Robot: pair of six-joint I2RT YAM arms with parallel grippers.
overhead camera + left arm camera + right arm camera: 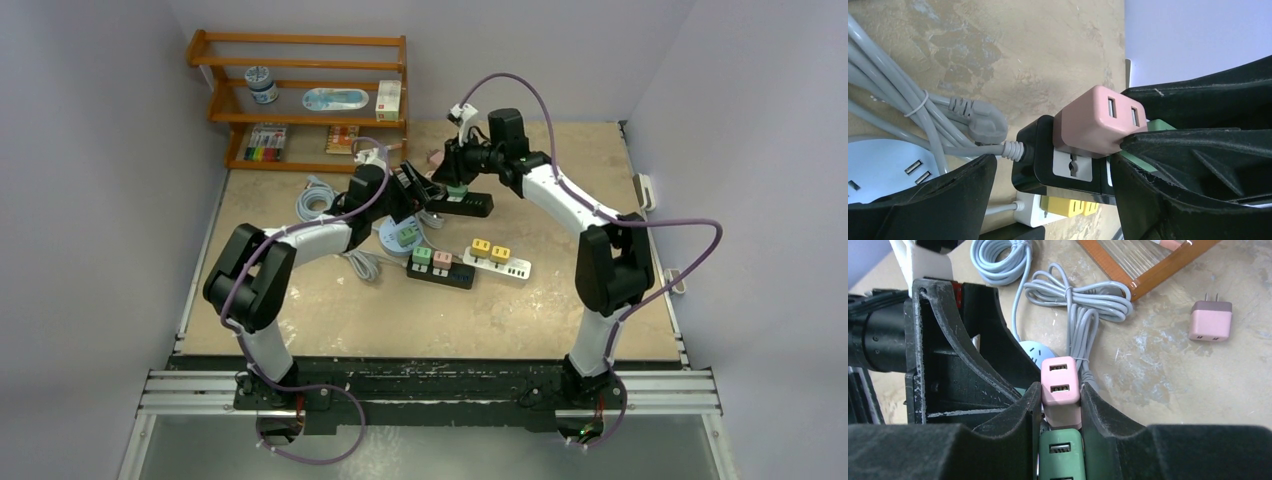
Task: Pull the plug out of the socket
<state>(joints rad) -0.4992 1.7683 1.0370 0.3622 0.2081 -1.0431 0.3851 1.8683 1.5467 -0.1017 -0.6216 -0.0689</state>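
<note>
The bare tabletop [1249, 360] beside the loose pink plug lies outward and below, so my right gripper will lift the plug, move outward, lower and release it.
A pink plug [1060, 382] sits on the cable end of a black power strip [1045, 160], with a green plug [1060, 452] beside it. Its prongs do not show. My right gripper [1060, 400] is shut on the pink plug's two sides; its fingers [1198, 150] also show in the left wrist view against the pink plug [1095, 122]. My left gripper [1053, 195] is open, its fingers straddling the strip's cable end without gripping it. In the top view both grippers meet over the strip [470, 205], the left gripper [408, 195] left of the right gripper [450, 182].
A loose pink plug [1210, 320] lies on the table near a wooden shelf [300, 95]. A white strip with yellow plugs [497, 260], a second black strip [440, 270] and a round socket [395, 237] lie nearer. Grey cable bundles [1083, 300] lie left of the strip.
</note>
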